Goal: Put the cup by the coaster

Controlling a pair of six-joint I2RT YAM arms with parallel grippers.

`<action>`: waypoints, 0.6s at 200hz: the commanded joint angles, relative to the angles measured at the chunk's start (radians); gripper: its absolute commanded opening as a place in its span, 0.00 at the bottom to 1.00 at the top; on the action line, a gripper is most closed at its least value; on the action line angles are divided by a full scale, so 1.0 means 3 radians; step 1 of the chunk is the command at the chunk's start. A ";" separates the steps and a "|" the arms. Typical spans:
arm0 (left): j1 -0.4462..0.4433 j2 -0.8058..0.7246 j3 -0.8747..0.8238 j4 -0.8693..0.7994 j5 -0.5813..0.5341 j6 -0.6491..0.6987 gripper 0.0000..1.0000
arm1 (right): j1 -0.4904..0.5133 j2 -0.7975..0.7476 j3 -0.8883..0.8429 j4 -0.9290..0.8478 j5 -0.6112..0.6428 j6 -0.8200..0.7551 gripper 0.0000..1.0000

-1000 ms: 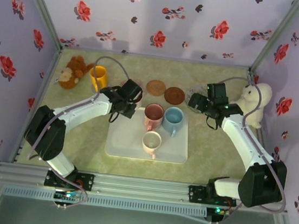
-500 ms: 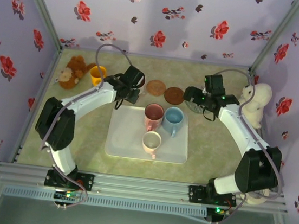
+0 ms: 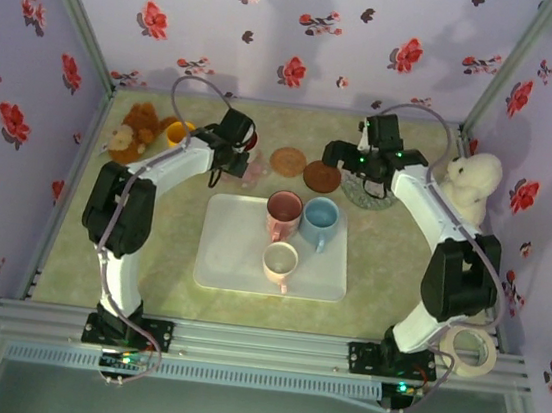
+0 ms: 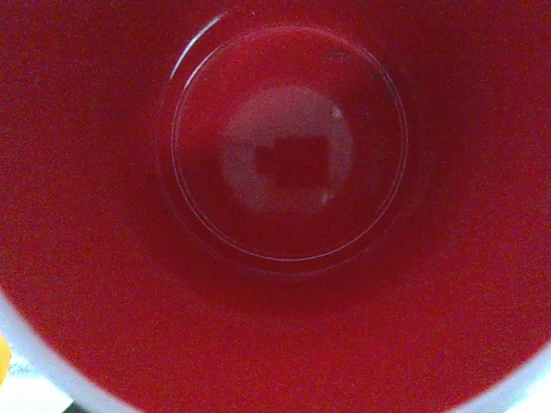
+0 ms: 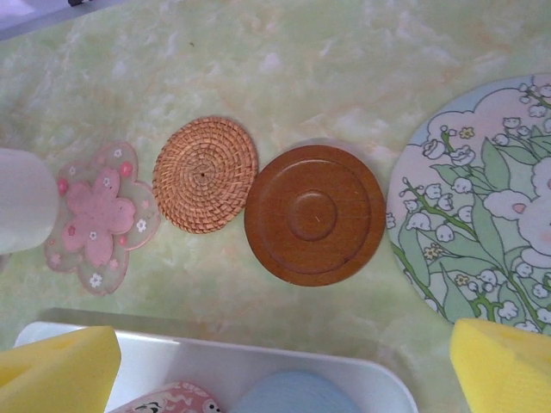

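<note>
The pink flower coaster is empty below the left gripper, toward the woven coaster, so next the robot eases the cup that way, lowers it there and lets go.
The cup (image 4: 284, 172), white outside and red inside, is seen from straight above in the left wrist view. My left gripper (image 3: 236, 147) is shut on the cup (image 3: 251, 141) at the far left of the table. In the right wrist view the cup (image 5: 19, 200) stands at the left edge of the pink flower coaster (image 5: 99, 215); I cannot tell if it rests on the table. A woven coaster (image 5: 205, 175), a brown wooden coaster (image 5: 314, 213) and a floral round mat (image 5: 482, 198) lie in a row to its right. My right gripper (image 5: 280, 366) hangs open above them, its yellow pads (image 5: 56, 372) wide apart.
A white tray (image 3: 234, 262) in the middle holds a pink cup (image 3: 283, 212), a blue cup (image 3: 320, 218) and a cream cup (image 3: 280, 259). A yellow cup (image 3: 179, 134) and brown plush (image 3: 129, 133) sit far left. A white plush (image 3: 470, 185) sits far right; a tape roll (image 3: 468, 351) lies near right.
My left gripper has carried the cup from over the tray's far left corner away to the flower coaster. The right gripper has swung left and away, over the coasters.
</note>
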State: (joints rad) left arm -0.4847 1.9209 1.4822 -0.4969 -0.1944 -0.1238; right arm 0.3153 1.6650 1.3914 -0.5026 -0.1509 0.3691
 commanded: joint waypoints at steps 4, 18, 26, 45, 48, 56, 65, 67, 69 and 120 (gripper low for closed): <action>0.0042 0.0094 0.0127 0.0321 0.0080 0.0049 0.00 | 0.0043 0.0105 0.0161 -0.0133 0.0010 -0.0082 0.99; 0.0059 0.0144 0.0125 0.0321 0.0104 0.0054 0.00 | 0.0048 0.0144 0.0199 -0.0142 0.0028 -0.0080 0.99; 0.0071 0.0161 0.0117 0.0327 0.0120 0.0055 0.00 | 0.0049 0.0159 0.0223 -0.0140 0.0037 -0.0078 0.99; 0.0084 0.0193 0.0092 0.0338 0.0141 0.0064 0.00 | 0.0048 0.0207 0.0266 -0.0130 0.0043 -0.0065 0.99; 0.0084 0.0197 0.0091 0.0342 0.0146 0.0065 0.00 | 0.0049 0.0215 0.0277 -0.0130 0.0043 -0.0061 0.99; 0.0094 0.0213 0.0083 0.0347 0.0152 0.0064 0.00 | 0.0048 0.0246 0.0299 -0.0130 0.0038 -0.0059 0.99; 0.0102 0.0227 0.0076 0.0361 0.0164 0.0053 0.00 | 0.0053 0.0270 0.0331 -0.0140 0.0034 -0.0054 0.99; 0.0101 0.0231 0.0076 0.0362 0.0166 0.0051 0.00 | 0.0052 0.0276 0.0336 -0.0140 0.0033 -0.0054 0.99; 0.0106 0.0236 0.0075 0.0360 0.0170 0.0050 0.00 | 0.0056 0.0281 0.0342 -0.0142 0.0033 -0.0054 0.99; 0.0112 0.0295 0.0067 0.0280 0.0239 0.0021 0.00 | 0.0073 0.0326 0.0390 -0.0169 0.0083 -0.0050 0.99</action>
State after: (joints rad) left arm -0.4583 2.0048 1.4822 -0.4561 -0.1349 -0.1230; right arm 0.3283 1.7546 1.4822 -0.5243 -0.1493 0.3660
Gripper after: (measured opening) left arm 0.200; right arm 0.991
